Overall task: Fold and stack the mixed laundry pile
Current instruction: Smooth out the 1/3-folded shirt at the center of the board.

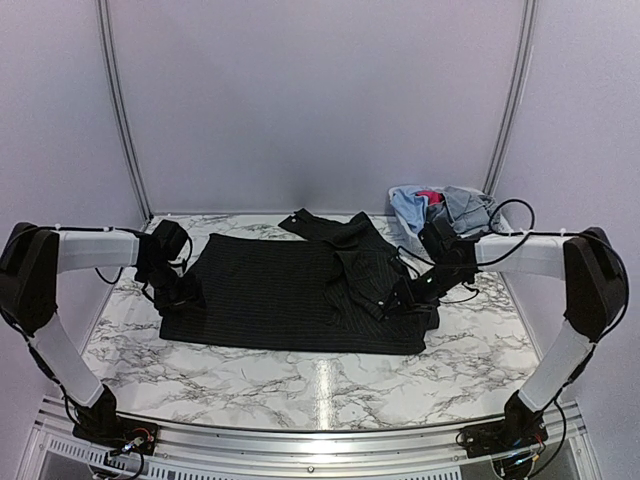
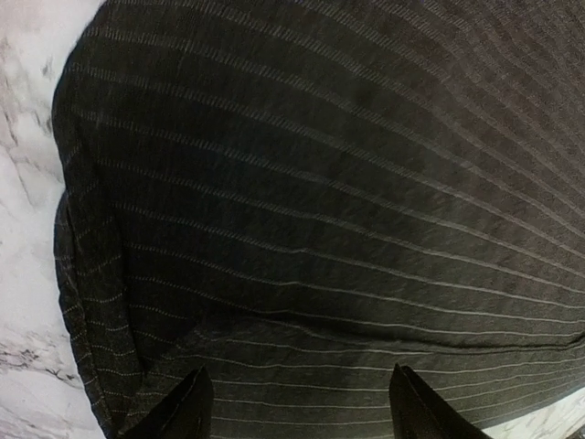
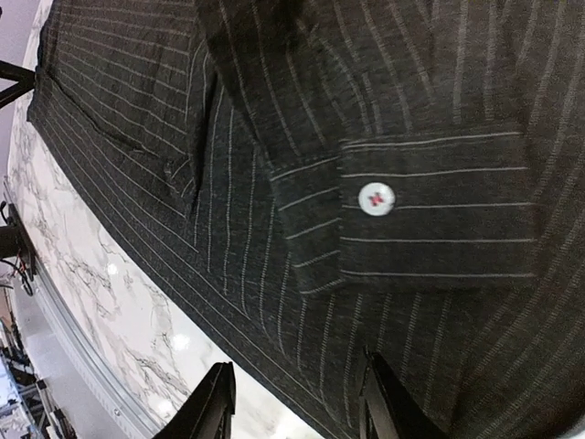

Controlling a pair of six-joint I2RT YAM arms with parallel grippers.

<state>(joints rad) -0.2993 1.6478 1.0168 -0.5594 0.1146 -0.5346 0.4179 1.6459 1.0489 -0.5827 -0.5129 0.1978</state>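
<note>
The sleeve lies folded across the shirt, so my right gripper needs to move outward from the hem next, down onto the cuff's edge away from the white button (image 3: 377, 198).
A large black pinstriped shirt (image 1: 290, 295) lies spread flat on the marble table (image 1: 250, 375), with a sleeve folded across its right half. My left gripper (image 1: 186, 292) is open over the shirt's left edge; in the left wrist view its gripper (image 2: 297, 412) hovers just above the striped cloth (image 2: 320, 210), holding nothing. My right gripper (image 1: 408, 296) is open over the shirt's right part; in the right wrist view its gripper (image 3: 297, 407) stands above the hem near the sleeve cuff (image 3: 430, 215) with a white button (image 3: 377, 198). Light blue, grey-blue and pink-red garments (image 1: 440, 207) lie heaped at the back right.
Bare marble shows in front of the shirt (image 1: 320, 385) and at the left (image 1: 125, 330). Grey walls with metal posts (image 1: 120, 110) close the back and sides. Black cables (image 1: 505, 215) hang near the right arm. The table's metal front rail (image 1: 300, 440) runs along the bottom.
</note>
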